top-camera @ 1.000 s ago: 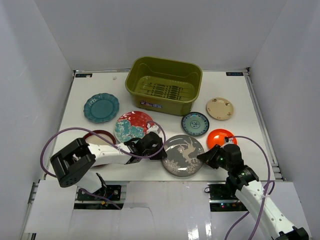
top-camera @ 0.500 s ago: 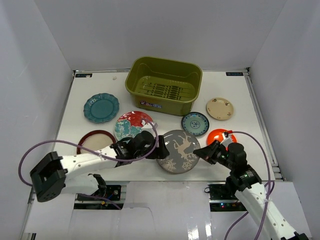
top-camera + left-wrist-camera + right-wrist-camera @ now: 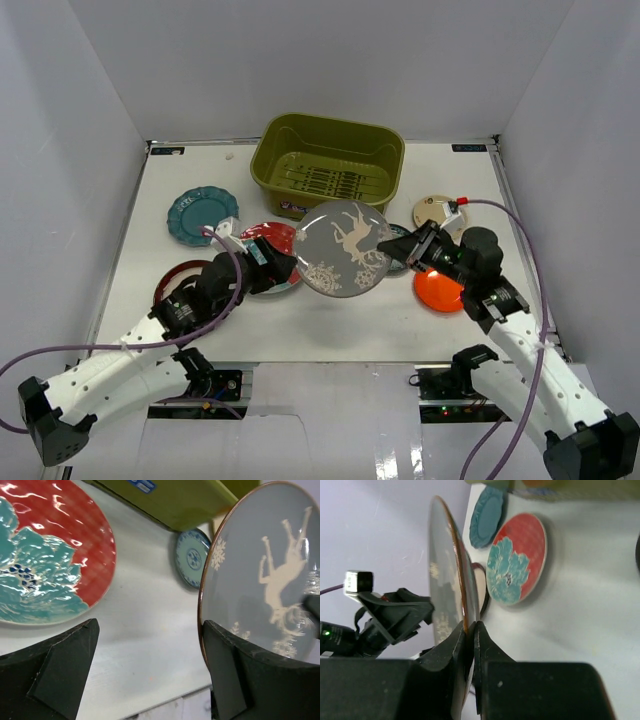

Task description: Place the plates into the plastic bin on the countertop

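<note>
My right gripper holds the plate and needs to move outward past the olive bin's near rim, then down toward the bin's slotted bottom. It should release the plate there, because that bottom is empty.
The grey deer plate (image 3: 343, 248) hangs tilted on edge above the countertop (image 3: 330, 325), in front of the olive plastic bin (image 3: 328, 170). My right gripper (image 3: 392, 250) is shut on its right rim; in the right wrist view the jaws pinch the plate (image 3: 445, 570) edge-on at the gripper (image 3: 470, 630). My left gripper (image 3: 280, 268) stands open at the plate's left edge, holding nothing. In the left wrist view the gripper (image 3: 150, 670) is wide apart, its right finger (image 3: 250, 680) beside the plate (image 3: 270, 580). The bin holds no plates.
On the countertop lie the teal scalloped plate (image 3: 200, 215), the floral plate (image 3: 262, 245) partly under my left gripper, the dark-red-rimmed plate (image 3: 185, 280), the small teal plate (image 3: 192, 557), the beige plate (image 3: 438, 213) and the orange plate (image 3: 440, 290). White walls enclose the top.
My right gripper has lifted the deer plate off the countertop and carried it toward the bin. My left gripper has opened wide, let the plate go, and its arm has swung.
</note>
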Motion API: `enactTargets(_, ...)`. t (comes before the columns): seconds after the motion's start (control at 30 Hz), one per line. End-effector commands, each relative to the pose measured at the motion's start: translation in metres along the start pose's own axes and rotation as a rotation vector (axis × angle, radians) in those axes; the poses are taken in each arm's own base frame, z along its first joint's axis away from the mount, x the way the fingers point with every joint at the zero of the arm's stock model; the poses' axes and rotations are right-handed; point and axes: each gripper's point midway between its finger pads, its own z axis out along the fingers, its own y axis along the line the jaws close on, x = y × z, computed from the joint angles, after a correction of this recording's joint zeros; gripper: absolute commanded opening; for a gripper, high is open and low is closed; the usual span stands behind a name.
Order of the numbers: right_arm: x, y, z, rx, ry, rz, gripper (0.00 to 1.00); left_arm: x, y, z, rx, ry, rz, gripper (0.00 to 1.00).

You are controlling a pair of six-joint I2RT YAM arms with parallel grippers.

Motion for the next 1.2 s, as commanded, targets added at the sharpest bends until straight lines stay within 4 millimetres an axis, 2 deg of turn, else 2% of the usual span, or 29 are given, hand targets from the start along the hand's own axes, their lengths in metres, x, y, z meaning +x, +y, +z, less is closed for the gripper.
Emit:
enactTargets(0.0,-0.077,0.102,-0.003,-0.277,-0.203,-0.175,0.08,0.037,0.070,0.010,-0.204,0.063,-0.045,0.93)
enactTargets(0.03,-0.085,0.095,0.012,-0.258,-0.187,-0.164,0.08,0.037,0.078,0.011,-0.222,0.049,-0.086,0.93)
enactTargets(0.07,-0.094,0.097,0.018,-0.259,-0.197,-0.166,0.08,0.040,0.082,0.012,-0.220,0.052,-0.102,0.93)
enactTargets(0.1,-0.111,0.113,0.020,-0.291,-0.233,-0.193,0.08,0.045,0.090,0.013,-0.232,0.053,-0.110,0.93)
enactTargets(0.13,-0.121,0.105,0.037,-0.272,-0.228,-0.182,0.08,0.043,0.094,0.015,-0.244,0.040,-0.126,0.93)
enactTargets(0.2,-0.141,0.107,0.052,-0.254,-0.259,-0.230,0.08,0.044,0.103,0.018,-0.277,0.030,-0.149,0.93)
enactTargets(0.23,-0.158,0.110,0.069,-0.242,-0.269,-0.237,0.08,0.047,0.108,0.021,-0.299,0.033,-0.154,0.93)
enactTargets(0.3,-0.173,0.111,0.083,-0.250,-0.267,-0.224,0.08,0.051,0.112,0.023,-0.317,0.043,-0.175,0.94)
enactTargets(0.33,-0.177,0.111,0.097,-0.270,-0.233,-0.207,0.08,0.055,0.116,0.024,-0.332,0.050,-0.179,0.94)
enactTargets(0.43,-0.186,0.122,0.107,-0.350,-0.200,-0.152,0.08,0.056,0.119,0.024,-0.341,0.045,-0.193,0.94)
enactTargets(0.53,-0.198,0.123,0.112,-0.345,-0.225,-0.159,0.08,0.042,0.111,0.020,-0.301,0.003,-0.190,0.95)
enactTargets(0.57,-0.203,0.123,0.114,-0.341,-0.231,-0.159,0.08,0.042,0.111,0.021,-0.306,0.004,-0.180,0.95)
enactTargets(0.63,-0.210,0.106,0.130,-0.298,-0.223,-0.147,0.08,0.046,0.117,0.020,-0.341,0.026,-0.172,0.95)
enactTargets(0.67,-0.218,0.113,0.134,-0.306,-0.234,-0.165,0.08,0.052,0.121,0.022,-0.364,0.047,-0.168,0.95)
enactTargets(0.7,-0.222,0.096,0.149,-0.270,-0.230,-0.177,0.08,0.056,0.123,0.023,-0.374,0.054,-0.182,0.95)
enactTargets(0.8,-0.234,0.063,0.176,-0.149,-0.228,-0.225,0.08,0.066,0.134,0.026,-0.410,0.061,-0.211,0.95)
enactTargets(0.83,-0.238,0.057,0.181,-0.127,-0.229,-0.238,0.08,0.065,0.136,0.027,-0.419,0.052,-0.224,0.95)
enactTargets(0.87,-0.245,0.060,0.185,-0.122,-0.241,-0.263,0.08,0.068,0.140,0.027,-0.432,0.050,-0.233,0.96)
enactTargets(0.9,-0.247,0.044,0.196,-0.083,-0.238,-0.291,0.08,0.068,0.143,0.029,-0.444,0.040,-0.249,0.96)
enactTargets(0.93,-0.248,0.036,0.201,-0.062,-0.235,-0.294,0.08,0.068,0.144,0.029,-0.451,0.033,-0.258,0.96)
enactTargets(0.97,-0.245,0.020,0.210,-0.030,-0.212,-0.280,0.08,0.068,0.145,0.031,-0.452,0.026,-0.268,0.97)
enactTargets(1.17,-0.233,-0.021,0.243,0.065,-0.156,-0.321,0.08,0.072,0.153,0.039,-0.479,0.007,-0.314,0.98)
